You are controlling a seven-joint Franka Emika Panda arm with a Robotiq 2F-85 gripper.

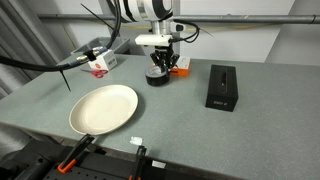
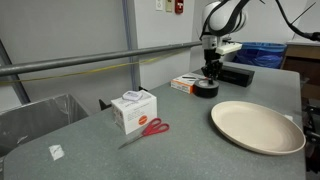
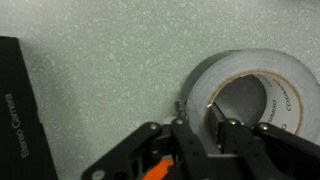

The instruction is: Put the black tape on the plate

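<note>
I will lift my gripper, carry the roll over the plate's middle (image 1: 104, 108), lower it and let go, since the cream-white plate is bare and apart from the tape (image 1: 158, 76).
The black tape (image 1: 158, 76) lies flat on the grey table at the back, also seen in an exterior view (image 2: 207, 89). My gripper (image 1: 160, 64) (image 2: 211, 74) stands straight down on it. In the wrist view the gripper (image 3: 198, 118) has one finger outside the roll and one inside the ring, closed on the wall of the tape (image 3: 232, 66). The tape rests on the table. The cream-white plate (image 1: 103, 108) (image 2: 257, 127) lies near the table's front, apart from the tape and bare.
A black rectangular box (image 1: 221, 86) (image 2: 243, 75) (image 3: 15, 110) stands beside the tape. A flat orange box (image 1: 181, 68) (image 2: 185, 83) lies just behind it. A white carton (image 1: 100, 63) (image 2: 133, 109) and red-handled scissors (image 2: 147, 131) lie further off. A metal rail (image 2: 90, 62) borders the table.
</note>
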